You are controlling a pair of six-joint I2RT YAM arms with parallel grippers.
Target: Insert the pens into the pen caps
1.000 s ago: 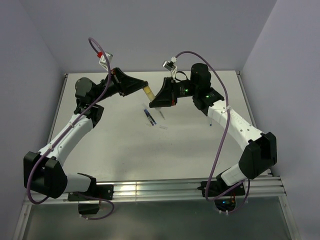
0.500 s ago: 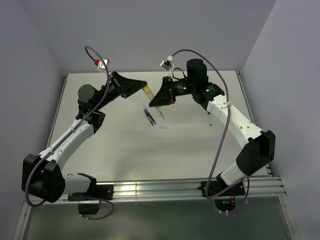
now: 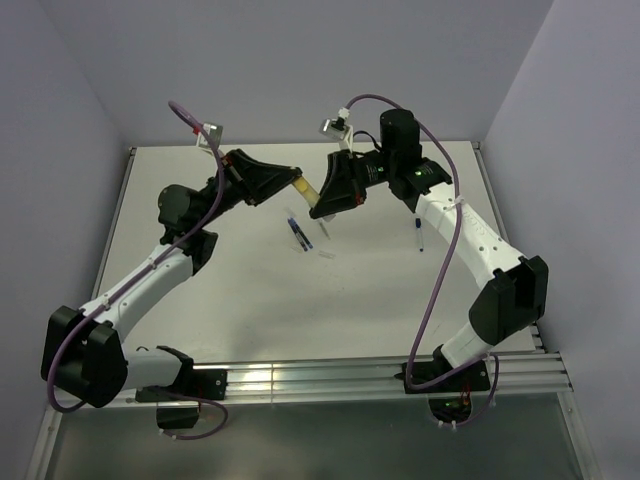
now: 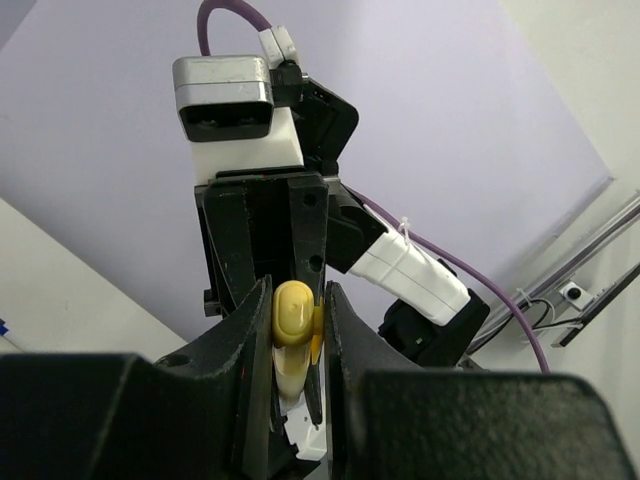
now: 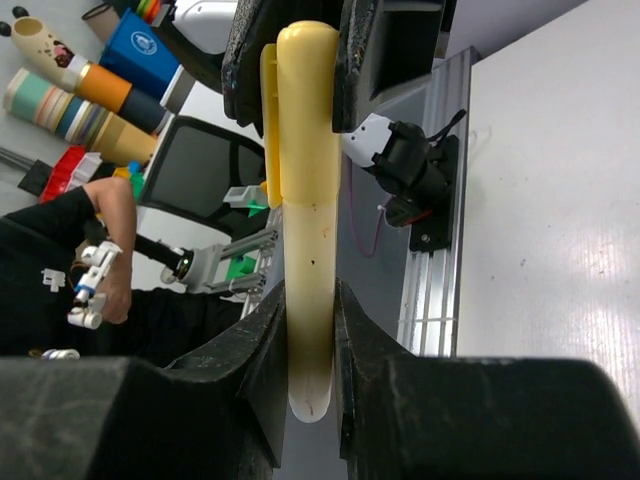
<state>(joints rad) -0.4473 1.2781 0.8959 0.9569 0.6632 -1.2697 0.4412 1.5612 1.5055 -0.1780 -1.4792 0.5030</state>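
Note:
My right gripper moves down to the right in the top view next and releases the capped pen on the bare tabletop below, beside the white marker with the blue cap.
Both grippers meet in mid-air above the back of the table point(image 3: 240, 290). My left gripper point(image 3: 288, 177) point(image 4: 296, 290) is shut on the bright yellow pen cap point(image 4: 293, 312) point(image 5: 305, 110). My right gripper point(image 3: 322, 200) point(image 5: 310, 295) is shut on the pale yellow-white pen point(image 5: 310, 260) point(image 3: 308, 187). The pen's upper end sits inside the yellow cap, and the two line up straight. A dark blue pen point(image 3: 298, 233) lies on the table below them. A small pale cap point(image 3: 325, 256) lies just right of it.
A white marker with a blue cap lies on the table under the right forearm. Purple cables point(image 3: 440, 290) loop off both arms. An aluminium rail point(image 3: 330, 378) runs along the near edge. Walls close in at the back and sides.
Both grippers have shifted a little to the right together, and the right one moved slightly toward the front. The pen still reaches into the yellow cap.

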